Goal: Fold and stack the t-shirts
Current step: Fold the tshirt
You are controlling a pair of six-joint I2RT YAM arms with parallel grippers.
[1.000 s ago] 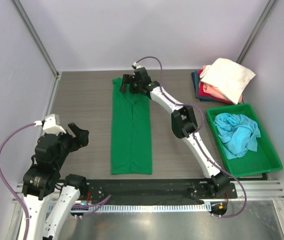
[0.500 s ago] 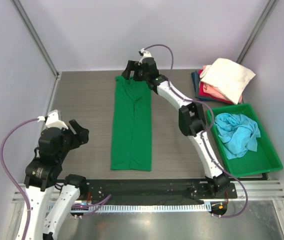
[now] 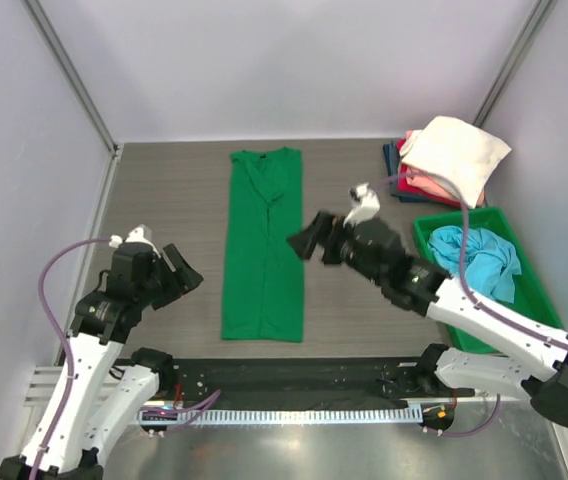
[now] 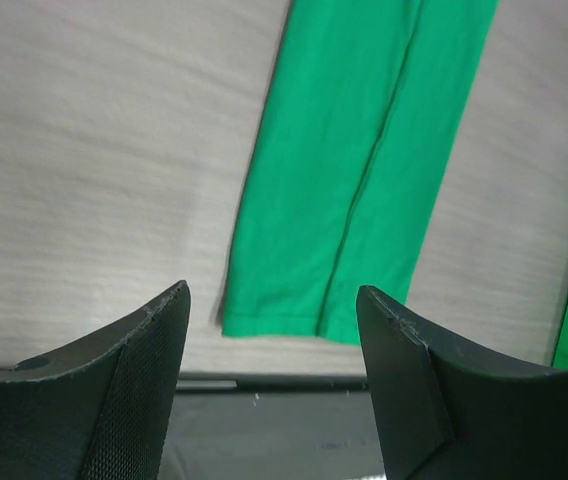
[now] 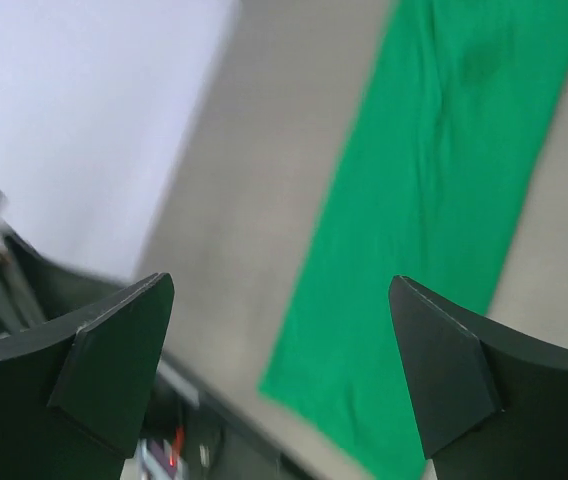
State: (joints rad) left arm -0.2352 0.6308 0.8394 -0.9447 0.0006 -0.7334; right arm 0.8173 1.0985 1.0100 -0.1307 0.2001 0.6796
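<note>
I should bring my right gripper back and down around the green shirt's near corner on the bin's side [image 3: 299,337], which lies there.
The bright green t-shirt [image 3: 262,245] lies flat on the table, folded lengthwise into a long narrow strip, collar at the far end. It also shows in the left wrist view [image 4: 364,170] and the right wrist view [image 5: 434,230]. My left gripper [image 3: 186,275] is open and empty, left of the shirt's near hem. My right gripper [image 3: 307,243] is open and empty, above the shirt's right edge near its middle. A light blue t-shirt [image 3: 474,264] lies crumpled in the green bin [image 3: 534,310]. Cream [image 3: 456,152], pink-red [image 3: 426,186] and navy [image 3: 392,160] shirts are stacked at the far right.
The green plastic bin stands at the right edge, just near of the folded stack. Grey walls close the table at the back and both sides. A black rail [image 3: 294,375] runs along the near edge.
My right arm has pulled back from the collar at the far end to the shirt's middle, open and empty. My left gripper has moved a little right and nearer. The shirt now lies straight.
</note>
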